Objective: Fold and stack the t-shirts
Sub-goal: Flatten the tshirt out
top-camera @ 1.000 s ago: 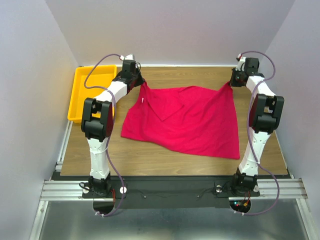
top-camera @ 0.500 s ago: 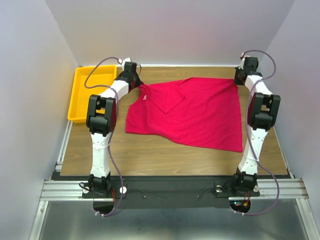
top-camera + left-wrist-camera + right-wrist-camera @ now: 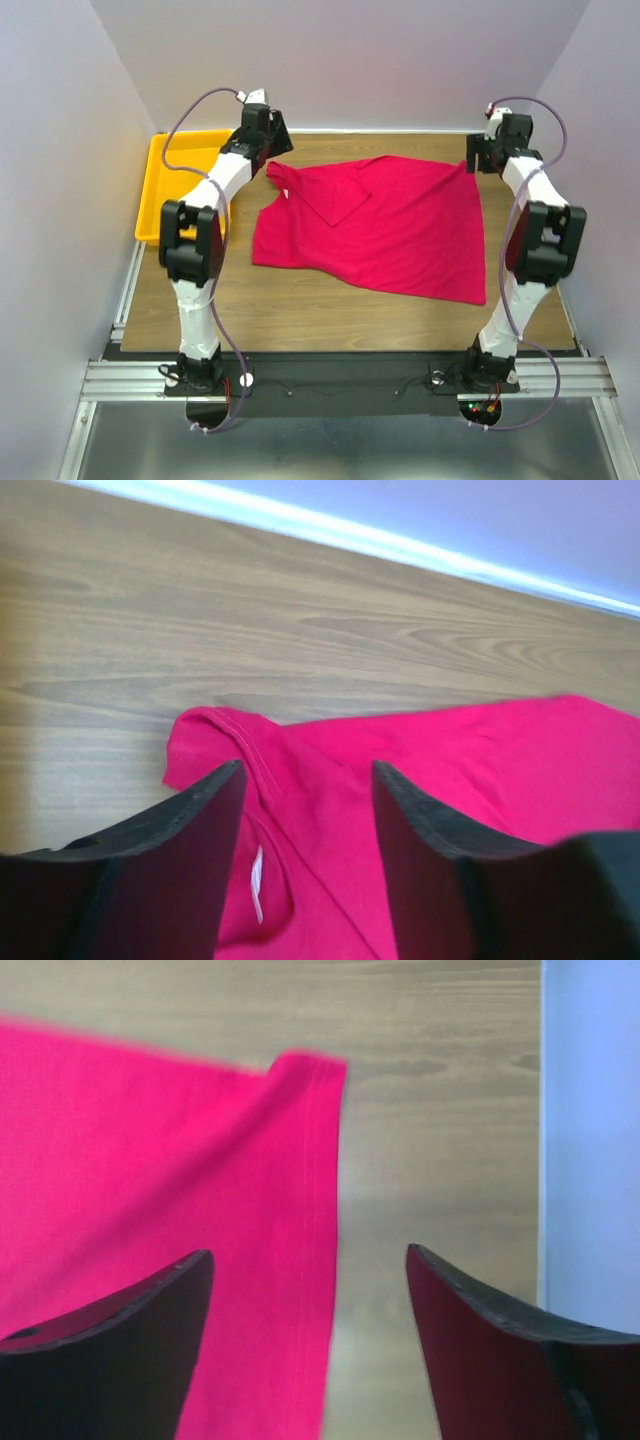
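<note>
I will move my left gripper back and down onto the crimson t-shirt's near tray-side corner (image 3: 257, 260), because that corner is below it and nearer the base.
The crimson t-shirt (image 3: 380, 225) lies spread flat on the wooden table (image 3: 300, 310), with a flap folded over near its upper left. My left gripper (image 3: 270, 140) hovers open above the shirt's far left corner; in the left wrist view that corner and collar (image 3: 250, 755) lie between the spread fingers (image 3: 150, 870), with nothing held. My right gripper (image 3: 490, 150) stands open over the far right corner. In the right wrist view the shirt's hemmed corner (image 3: 300, 1140) lies flat below the parted fingers (image 3: 500, 1340), not gripped.
A yellow tray (image 3: 175, 185) sits at the table's far left, beside the left arm. White walls close in the back and both sides. Bare wood (image 3: 330, 320) runs between the shirt and the arm bases.
Both grippers have opened and let go of the shirt's far corners, then lifted slightly. The shirt was pulled toward the back and now lies flat on the table.
</note>
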`<state>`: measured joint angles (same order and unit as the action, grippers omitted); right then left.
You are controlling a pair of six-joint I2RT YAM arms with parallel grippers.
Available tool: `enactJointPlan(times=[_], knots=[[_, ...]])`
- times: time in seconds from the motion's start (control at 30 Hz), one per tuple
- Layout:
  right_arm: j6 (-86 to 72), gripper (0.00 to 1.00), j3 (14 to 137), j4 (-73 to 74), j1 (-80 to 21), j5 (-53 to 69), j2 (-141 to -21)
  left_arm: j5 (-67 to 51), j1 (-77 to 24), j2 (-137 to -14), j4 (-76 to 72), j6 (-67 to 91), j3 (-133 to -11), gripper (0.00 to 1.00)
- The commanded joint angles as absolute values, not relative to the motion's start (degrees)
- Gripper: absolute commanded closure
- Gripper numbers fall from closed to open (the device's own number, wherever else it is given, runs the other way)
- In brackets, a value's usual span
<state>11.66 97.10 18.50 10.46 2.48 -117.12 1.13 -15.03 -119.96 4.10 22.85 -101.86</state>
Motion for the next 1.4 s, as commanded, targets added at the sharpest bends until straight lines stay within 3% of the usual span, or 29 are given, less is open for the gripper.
enactJointPlan(times=[0.0, 0.33, 0.43, 0.6, 0.83, 1.13, 1.17, 1.23, 1.27, 1.33, 1.37], knots=[[19.4, 0.14, 85.8, 17.3, 10.9, 7.9, -102.0, 1.1, -16.0, -103.5, 0.4, 19.0, -96.4, 0.33], [39.5, 0.11, 53.5, 38.9, 12.1, 15.0, -72.0, -3.9, -15.8, -64.0, -1.6, 30.2, -43.3, 0.30], [43.8, 0.11, 46.8, 42.8, 12.3, 15.6, -66.7, -6.1, -15.8, -54.9, -0.2, 34.1, -34.1, 0.30], [44.8, 0.13, 44.9, 47.5, 12.3, 15.9, -65.6, -4.6, -15.6, -56.1, -0.8, 37.3, -29.1, 0.30], [39.6, 0.20, 44.7, 47.9, 12.3, 14.5, -71.1, -1.5, -15.3, -72.0, -0.5, 38.2, -33.6, 0.28], [37.3, 0.21, 42.8, 47.3, 12.4, 12.1, -72.2, -0.5, -15.2, -78.4, -3.6, 38.5, -33.7, 0.32], [36.9, 0.21, 42.7, 47.3, 12.4, 12.1, -72.2, -0.4, -15.2, -79.4, -4.0, 38.5, -34.0, 0.36], [36.6, 0.22, 42.5, 47.0, 12.4, 11.9, -72.6, -0.8, -15.2, -80.1, -4.9, 38.2, -34.4, 0.55], [36.5, 0.23, 42.4, 46.9, 12.4, 11.7, -72.8, -1.3, -15.3, -80.3, -5.3, 38.1, -34.5, 0.71], [35.8, 0.24, 41.9, 46.5, 12.5, 10.7, -73.3, -1.6, -15.3, -79.4, -5.3, 37.7, -34.2, 0.86], [35.6, 0.25, 41.8, 46.2, 12.5, 10.5, -73.6, -1.8, -15.3, -78.6, -5.2, 37.4, -33.9, 0.99]])
